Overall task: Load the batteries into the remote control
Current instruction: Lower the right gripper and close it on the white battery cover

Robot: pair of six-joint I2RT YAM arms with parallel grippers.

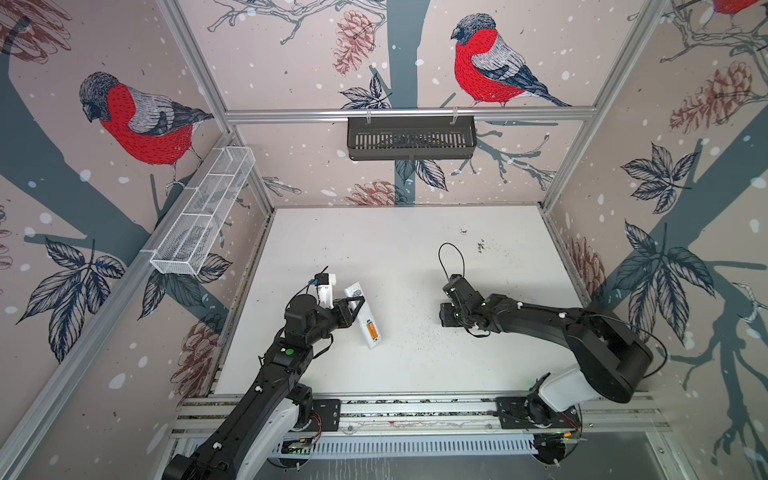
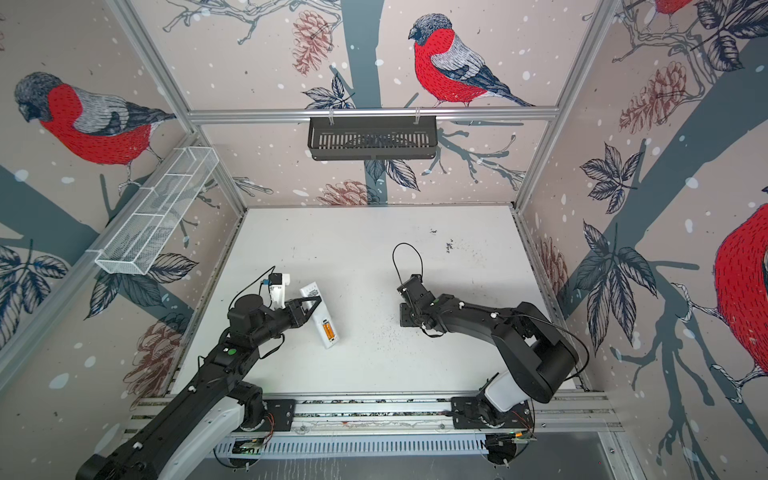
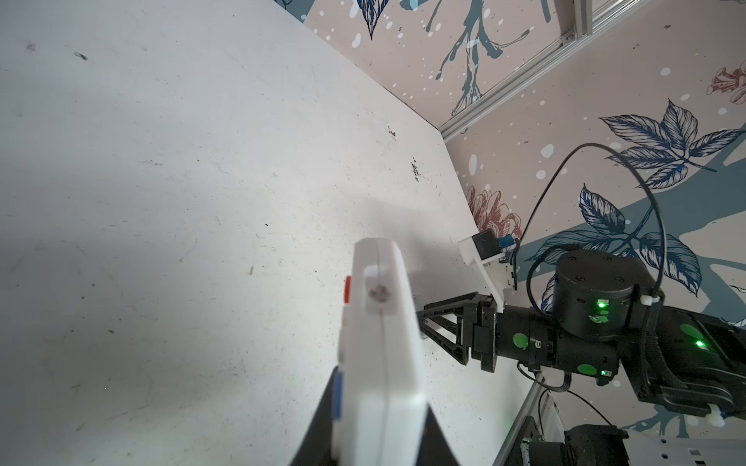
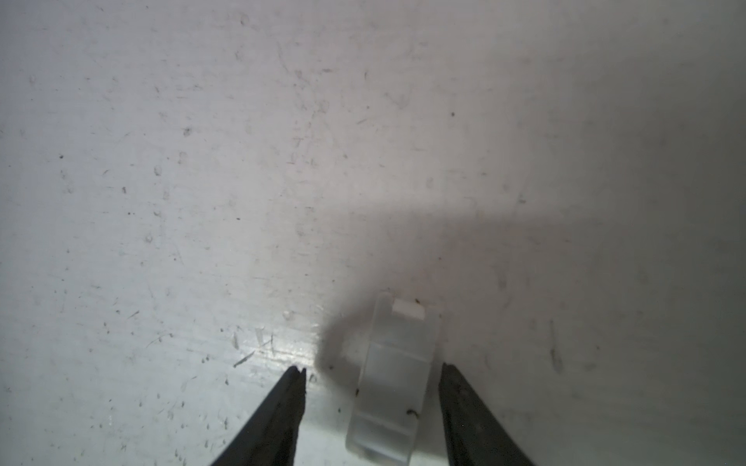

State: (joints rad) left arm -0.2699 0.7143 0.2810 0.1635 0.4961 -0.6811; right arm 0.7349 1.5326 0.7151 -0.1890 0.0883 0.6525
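My left gripper lowers the remote (image 3: 379, 322) toward the bare tabletop below it and releases the remote's far end next, since both batteries already sit inside.
The white remote control (image 1: 362, 318) is held slanted just above the table's left-middle in both top views, back side up, with its compartment uncovered. Two orange batteries (image 1: 372, 331) (image 2: 328, 331) sit side by side in it. My left gripper (image 1: 357, 301) (image 2: 312, 302) is shut on the remote's far end; in the left wrist view the remote (image 3: 379, 322) fills the space between the black fingers. My right gripper (image 1: 446, 322) (image 4: 372, 368) points down at the table with its jaws open either side of a small flat white plastic piece (image 4: 393, 383). One fingertip is near that piece; the other stands clear of it.
A black slotted basket (image 1: 411, 137) hangs on the back wall. A white wire basket (image 1: 203, 212) is fixed along the left wall. An aluminium rail (image 1: 415, 409) carrying both arm bases runs along the front edge. Dark specks dot the table (image 1: 415, 353).
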